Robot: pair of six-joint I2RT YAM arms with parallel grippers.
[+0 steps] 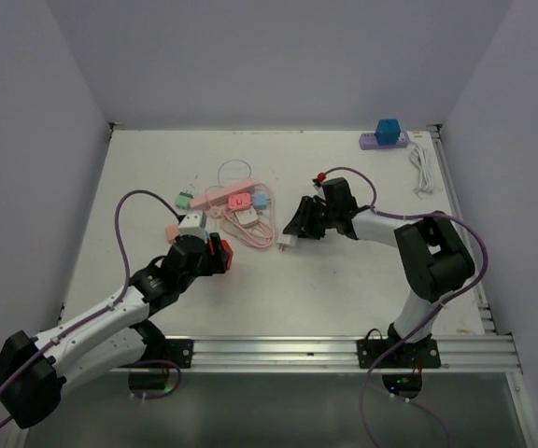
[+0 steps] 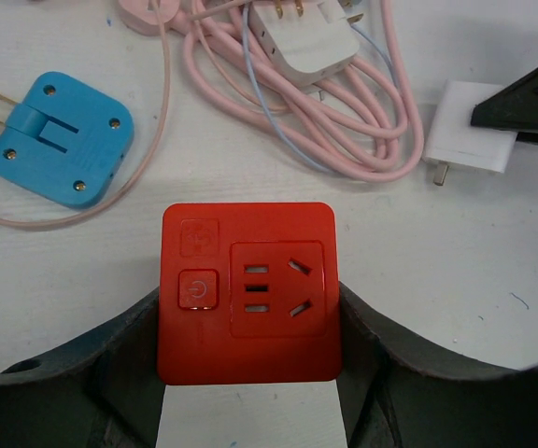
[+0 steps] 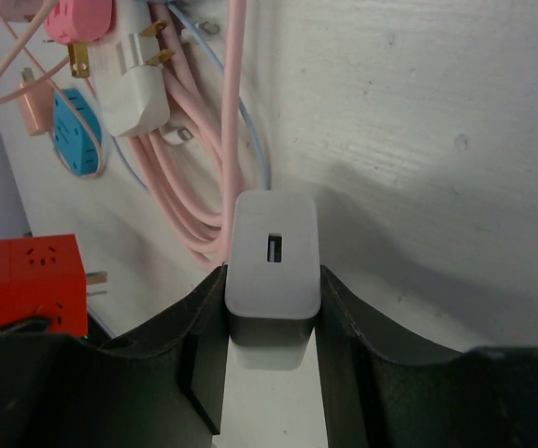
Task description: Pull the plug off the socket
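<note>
The left gripper needs to go down next, to the left in its wrist view, and let go of the socket (image 2: 247,291), as bare tabletop by the blue plug lies below it that way.
A red cube socket (image 2: 247,291) sits between the fingers of my left gripper (image 2: 247,322), which is shut on its two sides. Its outlet face shows empty slots and a power button. In the top view this socket (image 1: 222,254) is left of centre, at the tip of the left gripper (image 1: 215,254). My right gripper (image 3: 271,308) is shut on a white plug (image 3: 272,266) with a small USB slot in its end. The plug (image 1: 286,243) lies apart from the socket, a short way to its right, with its pins (image 2: 440,174) showing bare.
A heap of pink cables (image 2: 344,121), a white adaptor (image 2: 306,42) and a blue plug (image 2: 61,138) lies just beyond both grippers. At the back right stand a purple power strip (image 1: 384,140) with a blue cube on it and a coiled white cable (image 1: 422,168).
</note>
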